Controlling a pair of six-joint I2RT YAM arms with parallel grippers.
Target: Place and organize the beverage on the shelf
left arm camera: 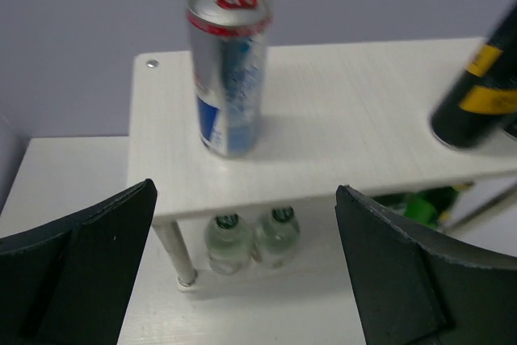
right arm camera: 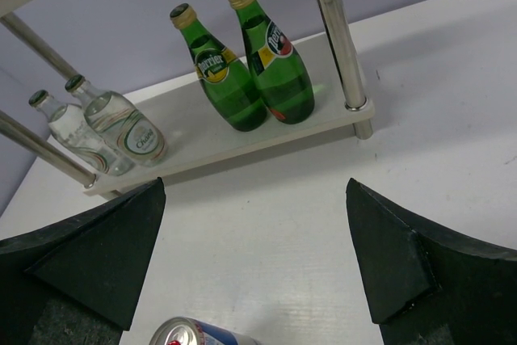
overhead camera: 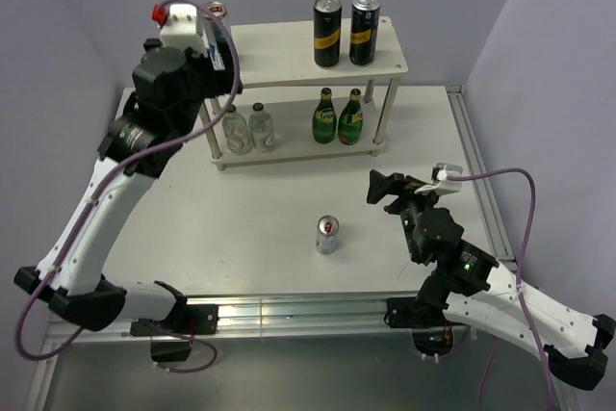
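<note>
My left gripper will next pull back from the shelf (overhead camera: 289,69) and down, tilting over the table's slim can, since the other already stands on the shelf's top board.
One slim silver-blue-red can (left arm camera: 229,66) stands upright at the left end of the shelf's top board (left arm camera: 347,127). My left gripper (left arm camera: 245,199) is open just in front of it, and the can is free of the fingers. In the top view this gripper (overhead camera: 218,45) hovers at the shelf's (overhead camera: 289,69) left end. A second slim can (overhead camera: 328,234) stands on the table. My right gripper (right arm camera: 254,191) is open to the right of that can (right arm camera: 202,333) and does not touch it. Two clear bottles (right arm camera: 121,123) and two green bottles (right arm camera: 242,70) stand on the lower board.
Two taller black cans with yellow labels (overhead camera: 346,30) stand at the right end of the top board. One of them (left arm camera: 477,94) shows at the right edge of the left wrist view. Round posts (right arm camera: 339,38) hold up the top board. A metal rail (overhead camera: 476,170) runs along the table's right edge.
</note>
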